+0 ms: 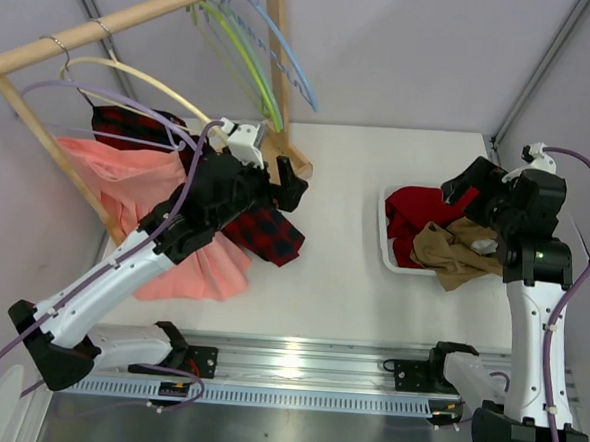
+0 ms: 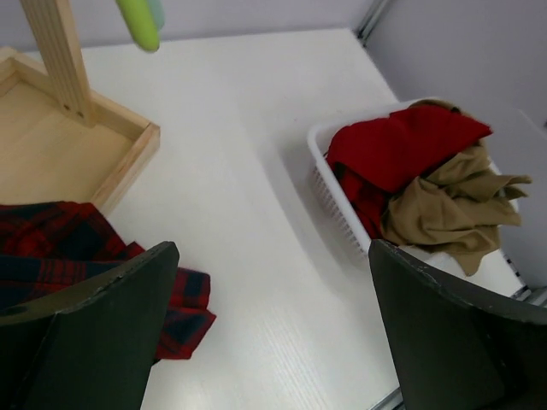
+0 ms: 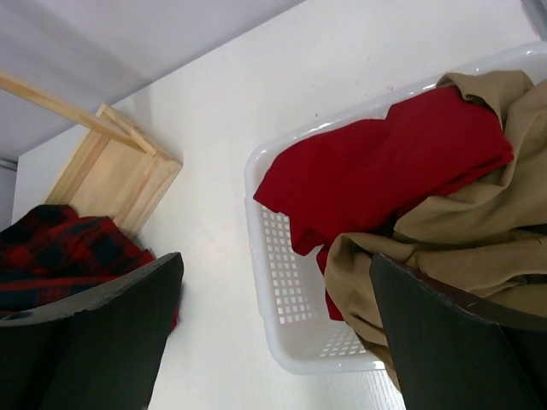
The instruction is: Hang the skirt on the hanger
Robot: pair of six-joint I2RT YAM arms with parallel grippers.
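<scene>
My right gripper should next move down and to the right in the wrist view to close on the skirt's uncovered end, which lies that way.
The deep-red skirt (image 1: 414,210) lies crumpled in a white basket (image 1: 386,249) at the right, partly under a tan garment (image 1: 460,253). It also shows in the left wrist view (image 2: 402,149) and the right wrist view (image 3: 385,166). The lime-green hanger (image 1: 246,66) hangs on the wooden rack's rail at the top; its tip shows in the left wrist view (image 2: 139,21). My left gripper (image 1: 289,189) is open and empty over the table by the rack's foot (image 2: 269,329). My right gripper (image 1: 470,182) is open and empty, just above the basket (image 3: 273,333).
A red-and-black plaid skirt (image 1: 270,230) and a salmon-pink skirt (image 1: 127,186) hang at the left under my left arm. A light-blue hanger (image 1: 288,52) and a cream hanger (image 1: 143,80) hang on the rail. The rack's wooden base (image 2: 51,145) is close to my left gripper.
</scene>
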